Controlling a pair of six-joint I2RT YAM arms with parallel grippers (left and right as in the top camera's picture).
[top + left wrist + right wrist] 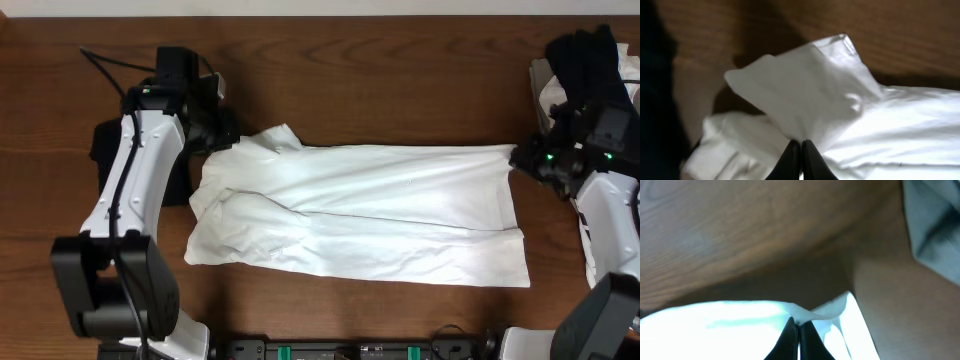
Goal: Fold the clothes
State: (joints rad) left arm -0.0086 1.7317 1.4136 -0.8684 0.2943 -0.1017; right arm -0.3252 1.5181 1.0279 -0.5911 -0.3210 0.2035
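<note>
The far part lies spread, so my right gripper should pull the pinched corner back onto the near strip's end (518,246) and release it.
A white T-shirt (360,215) lies spread across the middle of the wooden table, folded lengthwise, its print hidden. My left gripper (222,133) is shut on the shirt's far left corner by the sleeve; in the left wrist view the closed fingers (800,146) pinch the white fabric (810,95), which rises in a fold. My right gripper (523,158) is shut on the shirt's far right corner; in the right wrist view the closed fingers (796,326) grip the hem (832,308). A black garment (105,145) lies at the left under my arm.
A pile of black and light clothes (585,70) sits at the far right edge, seen as grey fabric in the right wrist view (932,225). Bare wood (380,80) runs along the table's back. A black rail (360,350) lines the front edge.
</note>
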